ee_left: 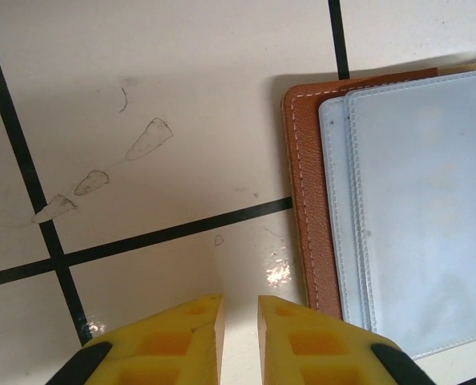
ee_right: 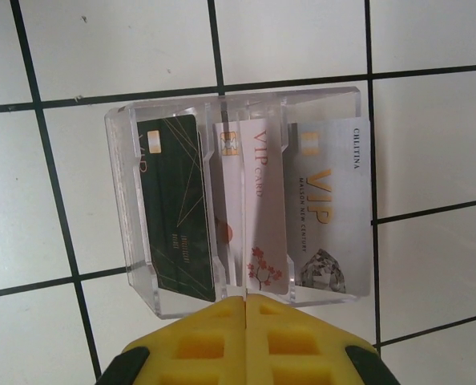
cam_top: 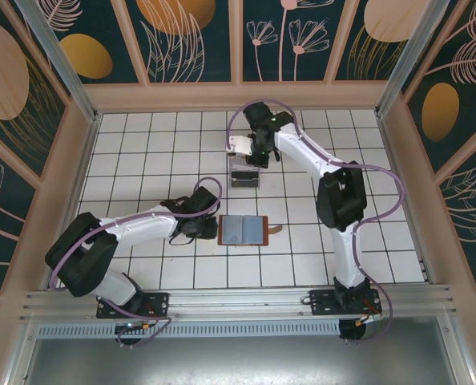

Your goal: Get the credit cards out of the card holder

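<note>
The credit card seen edge-on is in line with the middle slot of the clear stand, so I should lower my right gripper toward the slot and let go of the credit card.
The card holder [cam_top: 244, 230] lies open on the white tiles, with its brown tab [cam_top: 276, 230] at its right. The left wrist view shows its brown edge [ee_left: 306, 200] and grey-blue lining [ee_left: 422, 200]; no card shows there. My left gripper [cam_top: 213, 228] [ee_left: 240, 309] sits just left of it, all but shut, with bare tile in the narrow gap. The credit cards stand in a clear stand [ee_right: 122, 200]: a dark one [ee_right: 178, 208], a pink one [ee_right: 266, 208] and a silver one [ee_right: 330, 208]. My right gripper [cam_top: 256, 160] [ee_right: 246, 303] is shut at the pink card's lower edge; whether it pinches the card is unclear.
The clear stand [cam_top: 244, 177] stands on the tiles behind the card holder, toward the back middle. Wooden walls with patterned panels [cam_top: 190, 40] close in the table at the back and both sides. A metal rail [cam_top: 238, 301] runs along the near edge by the arm bases.
</note>
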Available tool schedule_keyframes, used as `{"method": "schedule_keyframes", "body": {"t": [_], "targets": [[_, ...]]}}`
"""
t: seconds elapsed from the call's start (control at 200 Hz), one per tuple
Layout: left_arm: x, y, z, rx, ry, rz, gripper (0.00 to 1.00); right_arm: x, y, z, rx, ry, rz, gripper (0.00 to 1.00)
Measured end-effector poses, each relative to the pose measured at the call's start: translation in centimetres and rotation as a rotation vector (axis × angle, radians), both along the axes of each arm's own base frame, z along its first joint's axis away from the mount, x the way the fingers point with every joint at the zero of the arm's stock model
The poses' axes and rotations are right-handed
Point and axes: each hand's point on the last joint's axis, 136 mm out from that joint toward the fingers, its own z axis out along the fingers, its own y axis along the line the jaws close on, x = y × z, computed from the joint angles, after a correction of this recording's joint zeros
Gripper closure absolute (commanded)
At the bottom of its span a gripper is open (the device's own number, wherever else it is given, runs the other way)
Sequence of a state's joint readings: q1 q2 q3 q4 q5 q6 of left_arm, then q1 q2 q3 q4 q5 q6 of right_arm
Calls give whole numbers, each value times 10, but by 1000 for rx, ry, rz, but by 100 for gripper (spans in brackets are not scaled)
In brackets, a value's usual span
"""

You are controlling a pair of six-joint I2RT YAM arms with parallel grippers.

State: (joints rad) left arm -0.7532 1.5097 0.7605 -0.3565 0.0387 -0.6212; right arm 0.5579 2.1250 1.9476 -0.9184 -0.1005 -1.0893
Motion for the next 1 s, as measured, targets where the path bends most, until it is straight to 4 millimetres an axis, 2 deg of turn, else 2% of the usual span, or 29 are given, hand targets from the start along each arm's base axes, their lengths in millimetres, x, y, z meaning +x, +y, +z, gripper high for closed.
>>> {"method": "schedule_keyframes", "body": {"t": [0.365,0.47,0.556,1.001], "targets": [[1,4,0,16,-4,19,79,1,-1,-27,-45,49,14,100],[1,5,-1,20,-1,24,79,3,1,-32,-50,52,22,88],[1,5,-1,19,0,26,79,5,2,-32,-54,45,30,83],[1,5,0,17,-2,35,79,15,1,-31,-73,0,17,77]]}}
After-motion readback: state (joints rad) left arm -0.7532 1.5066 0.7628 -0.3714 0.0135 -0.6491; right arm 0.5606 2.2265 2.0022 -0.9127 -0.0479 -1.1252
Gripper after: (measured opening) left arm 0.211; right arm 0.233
